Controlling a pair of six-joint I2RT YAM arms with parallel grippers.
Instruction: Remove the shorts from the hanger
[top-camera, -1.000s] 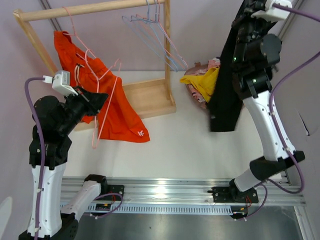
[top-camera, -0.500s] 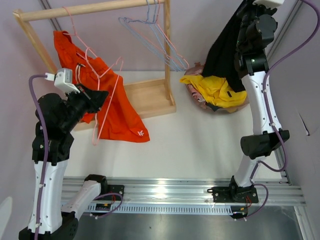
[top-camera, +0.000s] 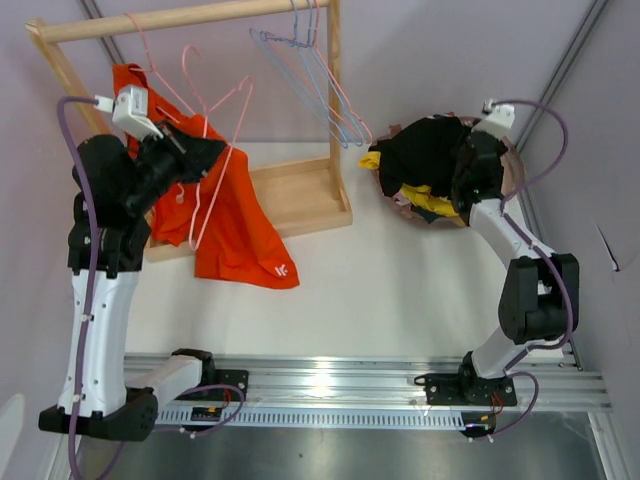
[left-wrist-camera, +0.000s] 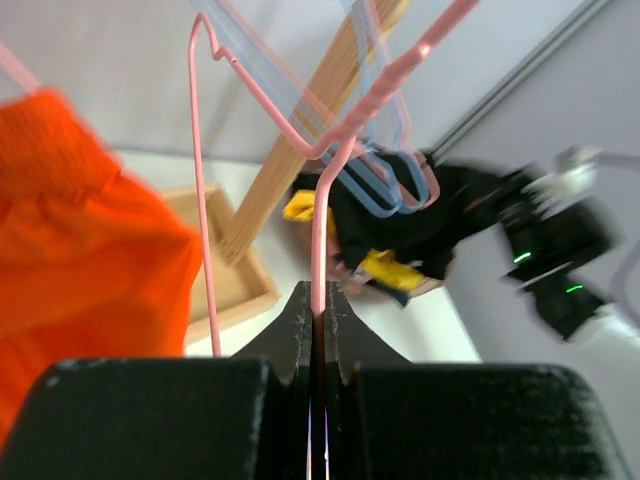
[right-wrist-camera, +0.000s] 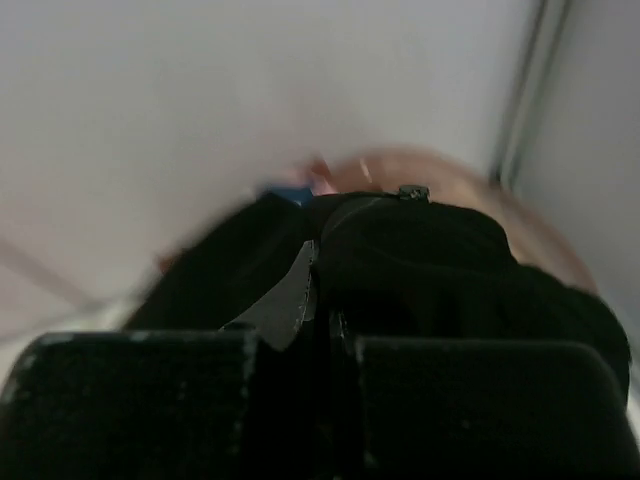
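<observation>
My right gripper holds the black shorts (top-camera: 430, 150) just over the round basket. It will tip downward next and lower onto the pile inside the basket to let go of them.
The orange shorts (top-camera: 240, 225) with a small white mark hang at the left of the wooden rack (top-camera: 335, 120) and drape down to the table; they also show in the left wrist view (left-wrist-camera: 80, 260). My left gripper (top-camera: 212, 152) is shut on the wire of a pink hanger (top-camera: 215, 125), seen up close (left-wrist-camera: 318, 200) between its closed jaws (left-wrist-camera: 318, 297). My right gripper (top-camera: 466, 168) is shut on black shorts (top-camera: 430, 150), low over the pile at the back right. In the right wrist view the black fabric (right-wrist-camera: 430, 260) fills the jaws (right-wrist-camera: 325, 265). Yellow shorts (top-camera: 436, 200) lie under them.
Several blue hangers (top-camera: 312, 70) hang from the rail (top-camera: 180, 18) near the right post. Another pink hanger (top-camera: 150, 60) hangs at the left. The pile sits in a round brownish basket (top-camera: 510, 160) close to the wall. A metal rail (top-camera: 330, 380) runs along the near edge.
My right arm has come down from high up and brought the black shorts onto the pile. My left gripper has lifted the pink hanger up and back toward the rail.
</observation>
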